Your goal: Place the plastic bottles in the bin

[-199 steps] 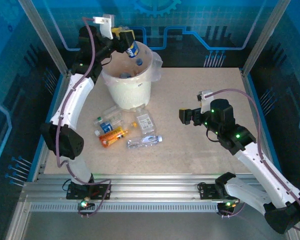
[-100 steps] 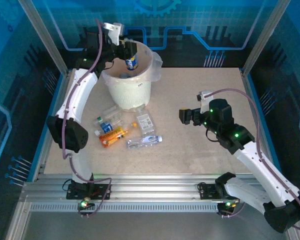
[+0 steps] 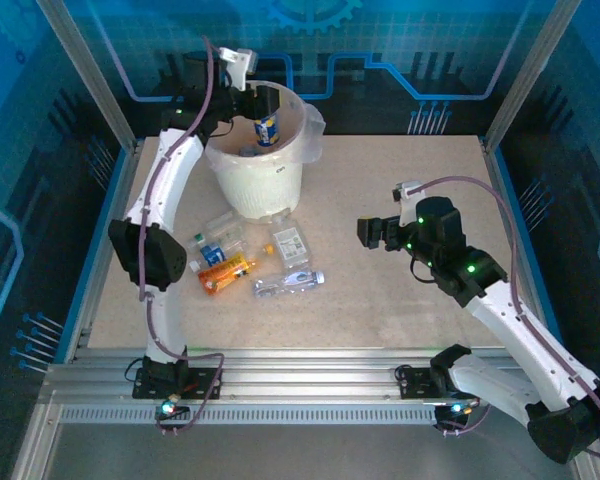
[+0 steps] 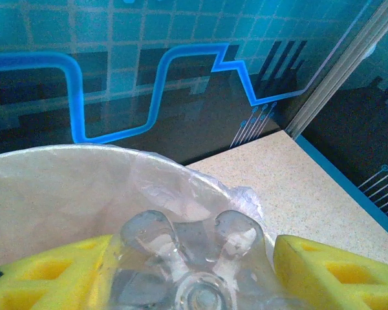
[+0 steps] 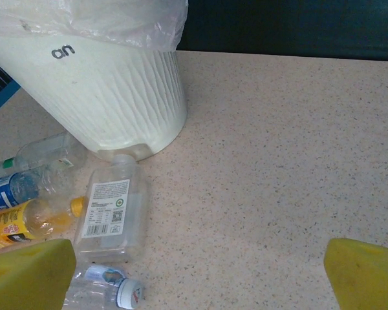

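Observation:
The clear bottle hangs near the bin's rim there, so my left gripper will shift sideways next, over the bin's opening, away from the bunched bag.
My left gripper (image 3: 261, 104) hangs over the mouth of the bin (image 3: 255, 178), shut on a clear plastic bottle with a blue label (image 3: 267, 128). In the left wrist view the bottle's ribbed base (image 4: 191, 261) sits between my yellow fingers (image 4: 45, 274), above the bin's bag-lined rim (image 4: 64, 174). Another bottle (image 3: 248, 152) lies inside the bin. Several plastic bottles lie on the table before the bin: an orange one (image 3: 225, 272), a flat clear one (image 3: 290, 243) and a white-capped one (image 3: 288, 283). My right gripper (image 3: 372, 232) stands open to their right, holding nothing.
In the right wrist view, my open right gripper (image 5: 197, 274) faces bare table, with the flat bottle (image 5: 110, 213), orange bottle (image 5: 26, 223) and bin wall (image 5: 103, 84) to its left. Blue enclosure walls and metal posts (image 3: 95, 85) ring the table.
My left gripper has carried the blue-labelled bottle to the right and down, from above the bin's rim into its mouth. The right arm has stayed still.

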You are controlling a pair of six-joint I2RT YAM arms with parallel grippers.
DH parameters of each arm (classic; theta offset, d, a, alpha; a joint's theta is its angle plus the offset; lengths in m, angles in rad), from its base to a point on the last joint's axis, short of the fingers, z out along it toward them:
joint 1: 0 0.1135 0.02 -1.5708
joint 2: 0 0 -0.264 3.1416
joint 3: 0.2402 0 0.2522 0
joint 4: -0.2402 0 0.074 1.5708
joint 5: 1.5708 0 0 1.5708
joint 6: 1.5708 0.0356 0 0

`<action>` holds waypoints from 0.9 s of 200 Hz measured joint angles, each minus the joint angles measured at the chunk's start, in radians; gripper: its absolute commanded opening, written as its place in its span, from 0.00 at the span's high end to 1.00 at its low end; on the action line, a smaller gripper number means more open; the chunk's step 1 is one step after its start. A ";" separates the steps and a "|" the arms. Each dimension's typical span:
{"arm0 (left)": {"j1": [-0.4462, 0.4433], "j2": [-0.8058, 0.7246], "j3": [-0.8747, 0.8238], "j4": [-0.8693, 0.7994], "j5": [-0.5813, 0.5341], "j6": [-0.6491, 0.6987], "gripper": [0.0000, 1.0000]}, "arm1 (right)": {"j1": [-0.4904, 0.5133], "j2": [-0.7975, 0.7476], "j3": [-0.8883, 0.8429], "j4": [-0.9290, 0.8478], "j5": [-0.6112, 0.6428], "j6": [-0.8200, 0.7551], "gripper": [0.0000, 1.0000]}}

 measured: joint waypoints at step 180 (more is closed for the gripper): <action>0.016 -0.020 0.168 -0.327 -0.232 0.164 0.92 | 0.000 0.081 0.000 0.000 0.000 0.001 0.00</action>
